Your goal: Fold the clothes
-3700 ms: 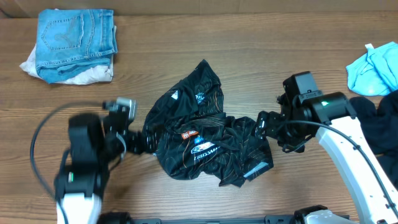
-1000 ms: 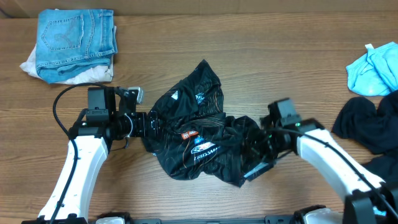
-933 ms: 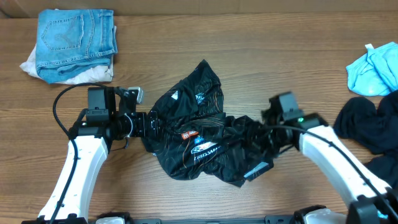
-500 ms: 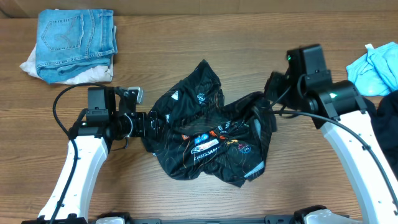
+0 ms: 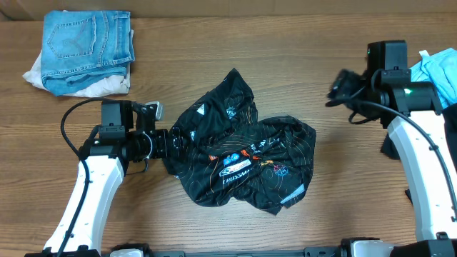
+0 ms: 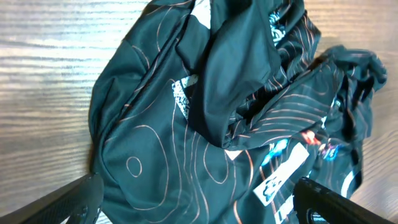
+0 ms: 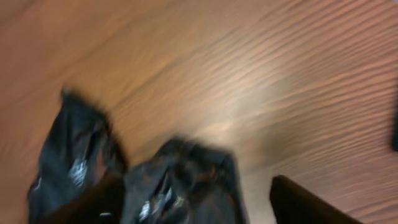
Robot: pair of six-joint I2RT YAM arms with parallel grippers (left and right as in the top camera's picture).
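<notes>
Next I should move my left gripper down and to the right in the overhead view, onto the plain black fold's near tip (image 5: 206, 143) (image 6: 214, 129), with loose cloth bunched past the fold's edge.
A black sports jersey (image 5: 239, 153) with thin orange lines and printed logos lies crumpled in the middle of the wooden table. My left gripper (image 5: 166, 141) is open at the jersey's left edge. In the left wrist view its fingers (image 6: 202, 202) stand wide apart with the jersey (image 6: 205, 106) between them. My right gripper (image 5: 338, 87) is open and empty, raised to the right of the jersey and apart from it. The right wrist view is blurred; the jersey (image 7: 177, 183) shows below the open fingers (image 7: 196, 202).
Folded blue jeans (image 5: 89, 39) lie on a white cloth at the back left. A light blue garment (image 5: 432, 78) lies at the back right. A dark garment (image 5: 448, 146) lies at the right edge, behind my right arm.
My right gripper pulled the jersey's right side up and rightward, let it go, and moved away to the back right. The jersey's right part now lies more spread. The left arm moved down.
</notes>
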